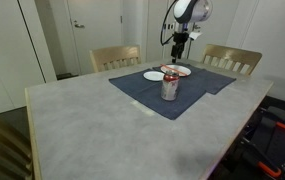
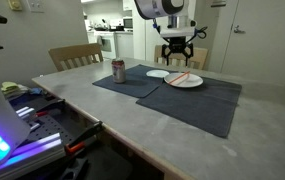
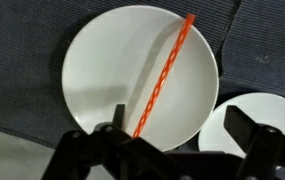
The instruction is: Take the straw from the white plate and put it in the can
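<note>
The robot's open fingers are still well above the plate with the straw (image 2: 181, 78) (image 3: 162, 80), so the gripper should next go down and slightly back toward the robot's base to reach the straw.
The red-orange straw (image 3: 163, 72) lies diagonally across the wide white plate (image 3: 102, 70) on a dark blue mat. It also shows in an exterior view (image 2: 180, 78), on the plate (image 2: 190, 82). The silvery can with red markings (image 1: 169, 86) (image 2: 119, 70) stands upright on the mat, apart from the plate (image 1: 179, 70). My gripper (image 3: 177, 130) (image 2: 179, 56) (image 1: 179, 46) hangs above the plate, open and empty. Its fingers straddle the plate's near edge, and the straw's lower end runs under the left finger.
A smaller round white dish (image 3: 262, 125) (image 2: 158, 73) (image 1: 153, 75) sits beside the plate. The dark blue mat (image 1: 197, 95) covers the far part of the grey table (image 1: 92, 125). Wooden chairs (image 1: 115, 57) stand behind the table. Equipment lies off the table's edge (image 2: 37, 115).
</note>
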{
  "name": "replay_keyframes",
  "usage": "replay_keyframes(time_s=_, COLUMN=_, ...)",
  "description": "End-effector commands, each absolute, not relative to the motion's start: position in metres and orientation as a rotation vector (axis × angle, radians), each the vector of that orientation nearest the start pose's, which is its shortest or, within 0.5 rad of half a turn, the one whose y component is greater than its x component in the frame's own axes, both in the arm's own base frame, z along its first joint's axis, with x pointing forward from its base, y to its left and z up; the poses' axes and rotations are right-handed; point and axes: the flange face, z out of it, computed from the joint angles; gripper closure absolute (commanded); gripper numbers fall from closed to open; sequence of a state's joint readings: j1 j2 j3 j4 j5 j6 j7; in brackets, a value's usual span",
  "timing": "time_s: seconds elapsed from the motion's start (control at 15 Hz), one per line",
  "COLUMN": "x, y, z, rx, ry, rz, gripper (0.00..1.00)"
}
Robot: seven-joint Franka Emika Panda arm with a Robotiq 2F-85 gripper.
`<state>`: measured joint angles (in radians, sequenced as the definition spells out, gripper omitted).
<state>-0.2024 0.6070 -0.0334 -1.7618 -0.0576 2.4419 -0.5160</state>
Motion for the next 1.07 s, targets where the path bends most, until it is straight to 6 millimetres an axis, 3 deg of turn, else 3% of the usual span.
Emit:
replay_keyframes(time_s=0.0, x=0.662, y=-0.160, z=0.204, rx=-3.150, ry=-0.524, rz=-0.019, gripper=0.00)
replay_keyframes(time_s=0.4, x=0.653, y=-0.157, z=0.172, rx=-3.142, ry=-0.504, rz=0.091, gripper=0.00)
replay_keyframes(time_s=1.0, x=0.639, y=-0.171, z=0.163, rx=-3.142, ry=-0.360, rz=0.174, gripper=0.02)
